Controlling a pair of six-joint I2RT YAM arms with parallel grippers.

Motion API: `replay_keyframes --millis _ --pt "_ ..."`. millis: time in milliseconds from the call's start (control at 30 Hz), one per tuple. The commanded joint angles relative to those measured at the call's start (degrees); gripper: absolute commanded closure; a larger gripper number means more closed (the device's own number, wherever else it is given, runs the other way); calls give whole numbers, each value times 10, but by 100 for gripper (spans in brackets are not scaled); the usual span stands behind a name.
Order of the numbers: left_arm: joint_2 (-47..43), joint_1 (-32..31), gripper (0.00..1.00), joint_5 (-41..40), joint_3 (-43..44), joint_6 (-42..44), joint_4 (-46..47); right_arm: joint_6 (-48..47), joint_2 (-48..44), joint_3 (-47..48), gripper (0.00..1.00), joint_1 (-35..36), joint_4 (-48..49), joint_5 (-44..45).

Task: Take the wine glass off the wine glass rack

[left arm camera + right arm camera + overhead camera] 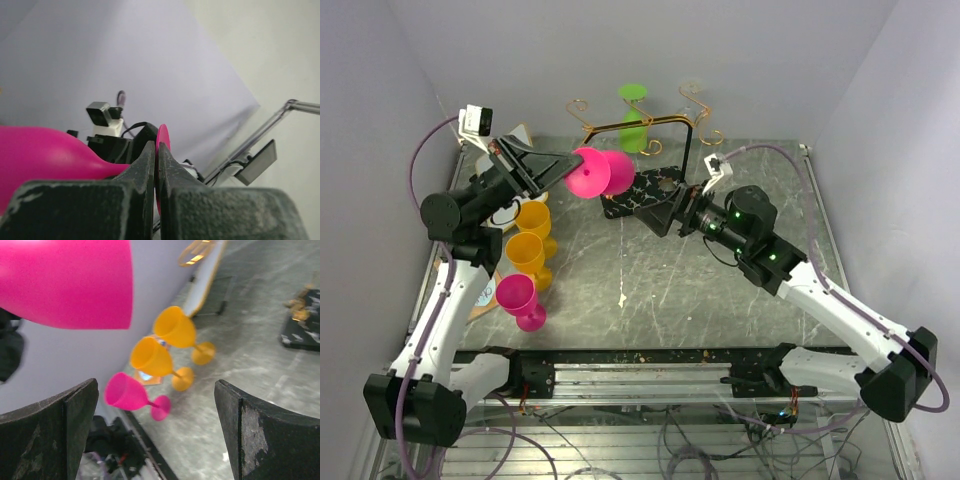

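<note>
My left gripper pinches the pink wine glass with its rim free, so next my right gripper will tilt upward toward it, fingers open around its rim (631, 175) (129, 289).
My left gripper (563, 166) is shut on the stem of a pink wine glass (592, 174) and holds it in the air, lying sideways, to the left of the wine glass rack (692, 150). In the left wrist view my gripper (156, 165) pinches the stem between the bowl (40, 155) and the foot. The rack has gold wire hooks, a black post and a black marble-look base (642, 195). A green glass (634, 126) hangs on the rack. My right gripper (658, 218) is open and empty by the base. The held glass shows at the top left of the right wrist view (70, 280).
Two yellow glasses (532, 220) (525, 254) and a pink glass (518, 298) stand at the table's left, and also show in the right wrist view (175, 327) (152, 357) (127, 392). White walls close in the back and sides.
</note>
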Motion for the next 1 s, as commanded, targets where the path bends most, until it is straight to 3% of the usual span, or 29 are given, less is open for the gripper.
replay_keyframes --millis 0,200,433,733,967 --pt "4 -3 93 -27 -27 -118 192 105 22 10 0 -5 157 -118" --pt "19 -5 93 -62 -65 -244 340 236 55 -44 2 -8 377 -191" --pt "33 -7 93 -88 -98 -323 443 332 89 -74 22 -8 592 -215" --pt "21 -29 93 -107 -131 -322 449 329 74 -89 27 -8 636 -219" --pt "68 -50 93 -144 -150 -348 533 372 68 -112 57 -8 784 -232"
